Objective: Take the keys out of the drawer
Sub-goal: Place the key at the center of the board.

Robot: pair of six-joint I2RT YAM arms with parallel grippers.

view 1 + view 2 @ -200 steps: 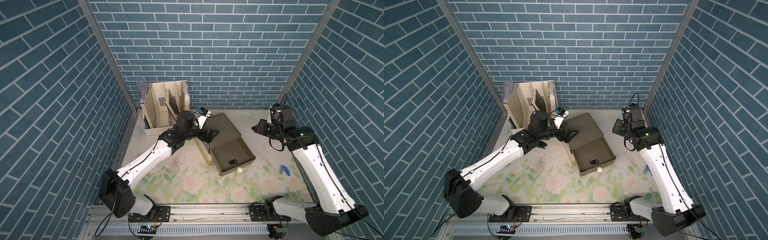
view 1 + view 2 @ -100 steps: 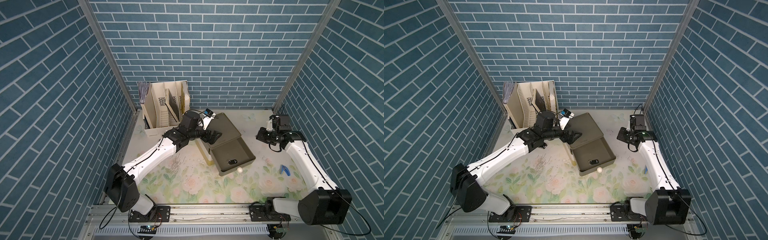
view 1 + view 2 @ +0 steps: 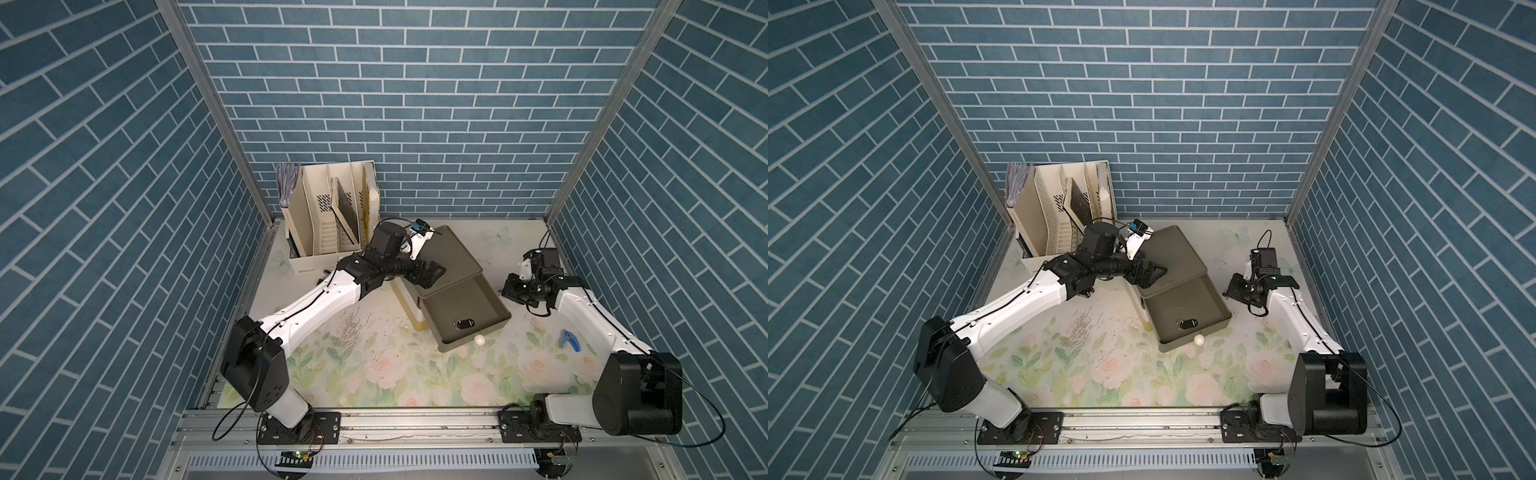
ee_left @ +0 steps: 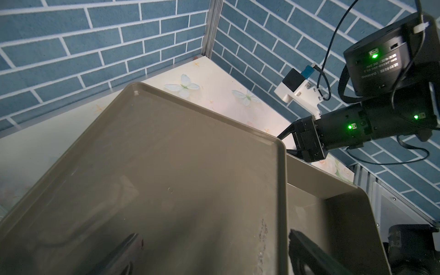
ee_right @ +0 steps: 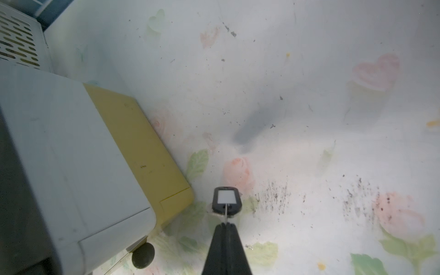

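Observation:
My right gripper is holding the thin ring, and the black-tagged key still hangs above the open mat (image 3: pixel 1229 302) (image 5: pixel 259 144) beside the drawer. It needs to go down there next and release the ring.
The olive drawer (image 3: pixel 457 355) stands pulled out of its cabinet (image 3: pixel 451 257), and a key with a black tag (image 3: pixel 464 323) lies on the drawer floor. A blue clip (image 3: pixel 568 338) rests on the flowered mat to the right. My right gripper (image 5: pixel 225 225) hangs just above the mat, right of the drawer (image 3: pixel 510 289). It is shut on the thin ring of another key with a black, white-labelled tag (image 5: pixel 227 200). My left gripper (image 3: pixel 432 272) is open over the cabinet top's front edge, one finger (image 4: pixel 307 247) past it. No red key shows.
A beige file rack (image 3: pixel 328 216) stands at the back left, just behind my left arm. The white drawer knob (image 3: pixel 479 340) sticks out at the front. Brick walls close in on three sides. Dark specks are scattered on the mat (image 3: pixel 353 332).
My right arm has folded down from high up to just above the mat beside the drawer. My left arm has shifted slightly right along the cabinet top.

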